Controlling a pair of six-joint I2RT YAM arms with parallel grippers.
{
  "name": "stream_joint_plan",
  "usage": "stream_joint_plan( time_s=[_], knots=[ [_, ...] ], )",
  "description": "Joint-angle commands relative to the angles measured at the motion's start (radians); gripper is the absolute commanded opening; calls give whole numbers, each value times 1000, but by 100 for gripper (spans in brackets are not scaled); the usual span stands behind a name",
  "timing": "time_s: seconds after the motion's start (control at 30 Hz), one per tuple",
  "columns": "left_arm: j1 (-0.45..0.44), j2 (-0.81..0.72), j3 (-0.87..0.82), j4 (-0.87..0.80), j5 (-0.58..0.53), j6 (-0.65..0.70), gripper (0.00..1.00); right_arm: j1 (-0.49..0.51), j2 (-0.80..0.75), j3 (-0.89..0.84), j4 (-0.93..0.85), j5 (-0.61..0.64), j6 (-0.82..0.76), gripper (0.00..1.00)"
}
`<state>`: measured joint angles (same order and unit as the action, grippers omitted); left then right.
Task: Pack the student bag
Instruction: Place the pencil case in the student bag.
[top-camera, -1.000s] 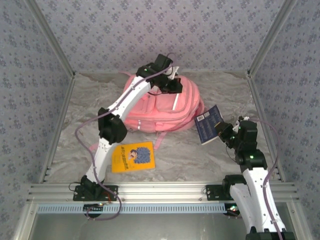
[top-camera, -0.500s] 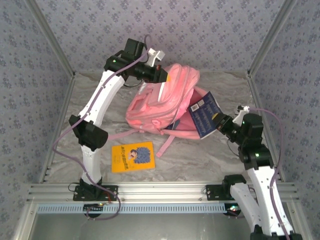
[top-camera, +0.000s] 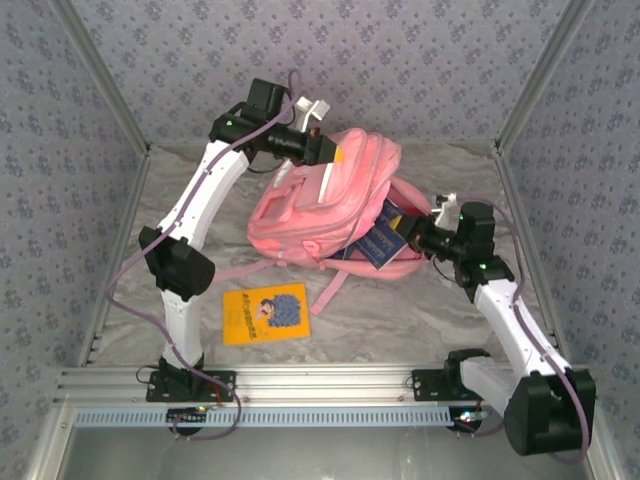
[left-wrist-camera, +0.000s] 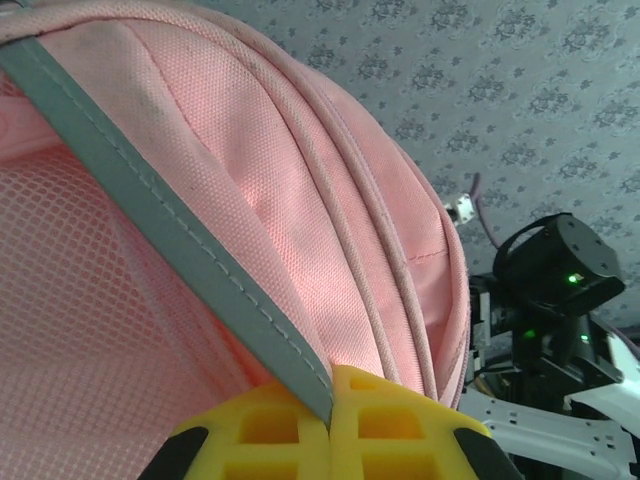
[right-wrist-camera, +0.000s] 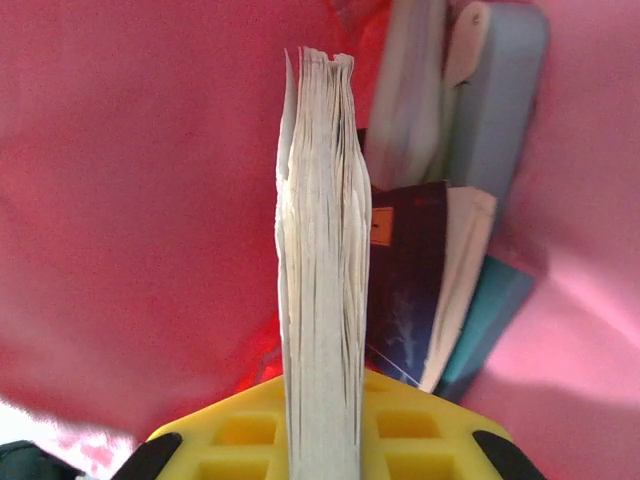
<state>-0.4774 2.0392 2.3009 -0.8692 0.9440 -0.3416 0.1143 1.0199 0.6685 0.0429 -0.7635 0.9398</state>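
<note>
Next, my right gripper pushes the dark blue book (top-camera: 380, 240) deeper into the bag's gap beside the other books to release it, since part still sticks out of the bag's opening.
The pink student bag (top-camera: 320, 210) lies at the back middle of the table, its upper flap lifted. My left gripper (top-camera: 333, 155) is shut on the bag's grey reflective stripe (left-wrist-camera: 180, 260) at that raised edge, holding the mouth open. My right gripper (top-camera: 412, 240) is shut on a dark blue book (top-camera: 380, 240), which reaches partway into the opening from the right. In the right wrist view the book's page edges (right-wrist-camera: 320, 280) stand upright between the yellow fingers (right-wrist-camera: 230, 430), inside the red-pink interior, beside other books and a pale blue case (right-wrist-camera: 495, 100).
A yellow book with a blue cartoon figure (top-camera: 265, 313) lies flat on the table in front of the bag, near the left arm's base. A pink strap (top-camera: 333, 285) trails toward it. Patterned walls enclose the table on three sides.
The left gripper lifted the bag's flap up from flat and holds it raised. The right gripper carried the blue book leftward from beside the bag into the opening.
</note>
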Motion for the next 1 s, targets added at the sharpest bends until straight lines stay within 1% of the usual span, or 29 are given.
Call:
stream_joint_plan(
  time_s=[0.0,0.1,0.13,0.23,0.3,0.43,0.5,0.57,0.6,0.7,0.73,0.77,0.8,0.83,0.87,0.93,0.97],
  knots=[
    [4,-57,38,185,160,-15,0,42,59,44,147,-61,30,0],
    [5,-54,39,185,168,-22,0,83,151,102,139,-62,9,0],
    [5,-54,41,218,169,-26,0,98,181,122,125,-54,2,0],
    [9,-50,47,232,180,-43,0,137,267,207,20,1,-69,0],
    [8,-50,48,242,187,-51,0,170,330,274,-54,52,-112,0],
    [8,-50,49,251,195,-61,0,251,466,422,-213,193,-204,0],
    [9,-51,51,256,198,-67,0,278,545,489,-264,249,-213,3],
    [9,-47,55,259,202,-71,0,297,631,557,-269,267,-194,4],
    [9,-46,56,258,203,-71,0,304,660,568,-244,266,-172,5],
    [17,-43,60,252,202,-68,0,334,740,583,-73,287,-71,7],
    [22,-42,59,251,200,-69,0,343,761,597,-34,277,-53,11],
    [30,-40,59,251,198,-73,0,346,781,610,8,270,-41,21],
    [40,-40,59,255,196,-78,0,348,791,614,38,260,-31,32],
    [49,-39,54,267,195,-92,0,348,791,614,61,249,-20,46],
    [60,-38,48,279,195,-102,0,345,780,603,75,248,-24,55],
    [83,-38,40,286,186,-116,0,337,735,568,68,272,-54,69],
    [94,-36,36,286,179,-121,0,329,701,541,58,291,-77,74]
  ],
)
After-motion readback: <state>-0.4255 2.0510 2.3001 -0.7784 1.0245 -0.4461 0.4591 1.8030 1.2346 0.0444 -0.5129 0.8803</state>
